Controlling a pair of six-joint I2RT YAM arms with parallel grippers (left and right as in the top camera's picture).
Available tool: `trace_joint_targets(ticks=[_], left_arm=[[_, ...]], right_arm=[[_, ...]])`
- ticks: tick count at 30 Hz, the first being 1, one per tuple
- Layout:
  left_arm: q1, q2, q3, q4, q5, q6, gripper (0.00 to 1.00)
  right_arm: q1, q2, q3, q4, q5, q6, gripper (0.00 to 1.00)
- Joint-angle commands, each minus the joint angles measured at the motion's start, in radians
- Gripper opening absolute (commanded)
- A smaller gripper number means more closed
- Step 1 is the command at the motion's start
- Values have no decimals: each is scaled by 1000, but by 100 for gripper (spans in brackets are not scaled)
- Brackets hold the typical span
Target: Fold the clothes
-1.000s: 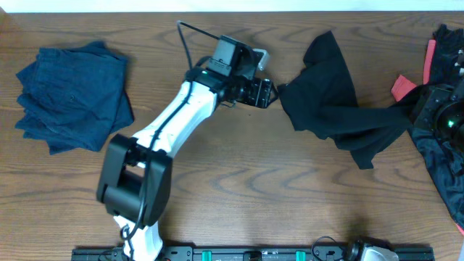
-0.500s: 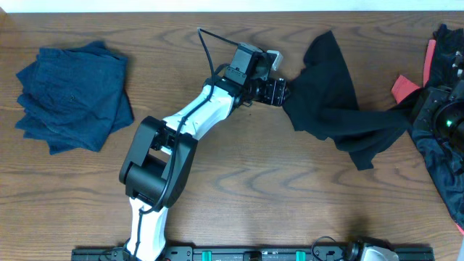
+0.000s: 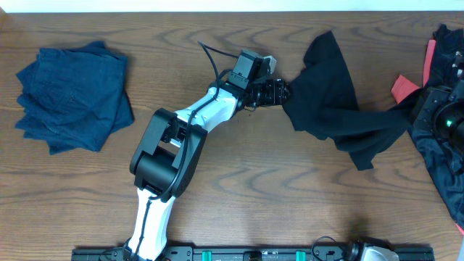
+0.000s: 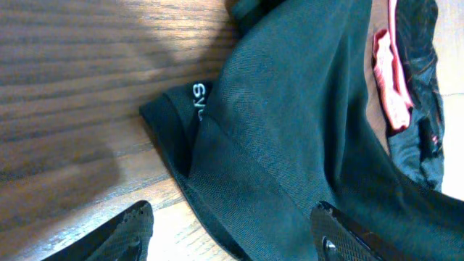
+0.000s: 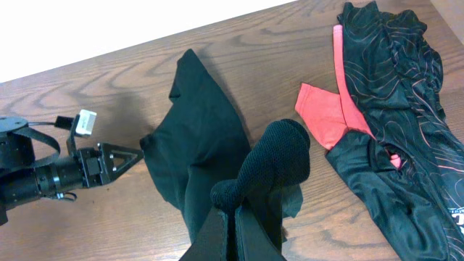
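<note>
The left gripper lowers toward the right in the overhead view onto the black garment's hem by the white lettering next. The hem lies below and just past the gripper's fingers.
A limp black garment (image 3: pixel 330 94) lies spread on the table right of centre; it also shows in the right wrist view (image 5: pixel 199 138). My left gripper (image 3: pixel 280 91) is open at its left edge. In the left wrist view the fingers (image 4: pixel 235 239) straddle the hem near small white lettering (image 4: pixel 199 101). My right gripper (image 5: pixel 232 212) is shut on a bunched corner of the same garment (image 5: pixel 279 163) and holds it at the right (image 3: pixel 419 109). More black clothes with coral-red trim (image 3: pixel 444 156) lie at the far right, with a coral-red piece (image 5: pixel 322 112) beside them.
A folded stack of dark blue cloth (image 3: pixel 72 94) lies at the far left. The pile of black and coral clothes (image 5: pixel 395 138) reaches the table's right edge. The left arm (image 3: pixel 188 123) stretches diagonally across the middle of the wooden table (image 3: pixel 275 181).
My left gripper has moved right, from short of the black garment to its left edge. The right gripper and the garment have stayed in place.
</note>
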Motion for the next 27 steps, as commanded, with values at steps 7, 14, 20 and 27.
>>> trace_joint_targets(ticks=[7,14,20,27], left_arm=[[-19,6,-2,32,-8,-228,68],[-36,6,-2,48,-9,-297,65],[-59,6,-2,48,-37,-300,65],[-79,10,-2,19,-114,-333,65]], right_arm=[[15,-4,6,0,7,0,1],[15,-4,6,0,7,0,1],[15,-4,6,-1,7,0,1],[15,-4,6,-1,7,0,1]])
